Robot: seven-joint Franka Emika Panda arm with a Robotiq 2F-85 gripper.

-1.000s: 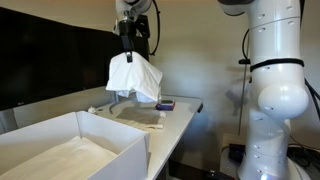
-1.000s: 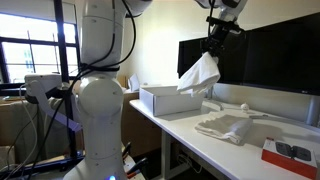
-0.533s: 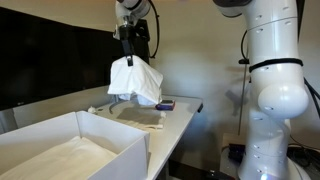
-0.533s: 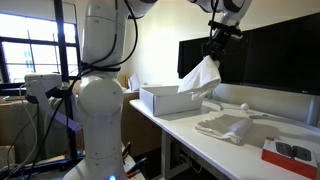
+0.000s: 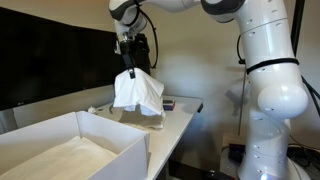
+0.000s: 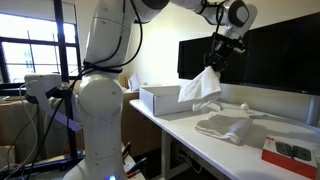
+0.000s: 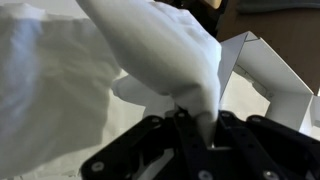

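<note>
I will next move my gripper away from the box and down over the second cloth pile and let go of the cloth, because that pile is lower and farther from the box.
My gripper (image 5: 130, 62) is shut on a white cloth (image 5: 138, 91) that hangs from it above the table, between the white box and the far end. In an exterior view the gripper (image 6: 217, 61) holds the cloth (image 6: 201, 87) just past the box's far wall. In the wrist view the cloth (image 7: 160, 60) fills only part of the frame, with the box showing at the right, and is pinched between the black fingers (image 7: 228, 135). A second pile of white cloth (image 6: 228, 127) lies flat on the table.
A white open box (image 5: 70, 145) stands at one end of the table; it also shows in an exterior view (image 6: 165, 98). A dark monitor (image 6: 270, 55) stands behind. A small red and dark item (image 6: 290, 152) lies near the table end. A white robot base (image 5: 278, 164) stands beside the table.
The gripper has lowered with the cloth and moved slightly toward the table's middle; the cloth hangs lower. The arm has bent further over the table.
</note>
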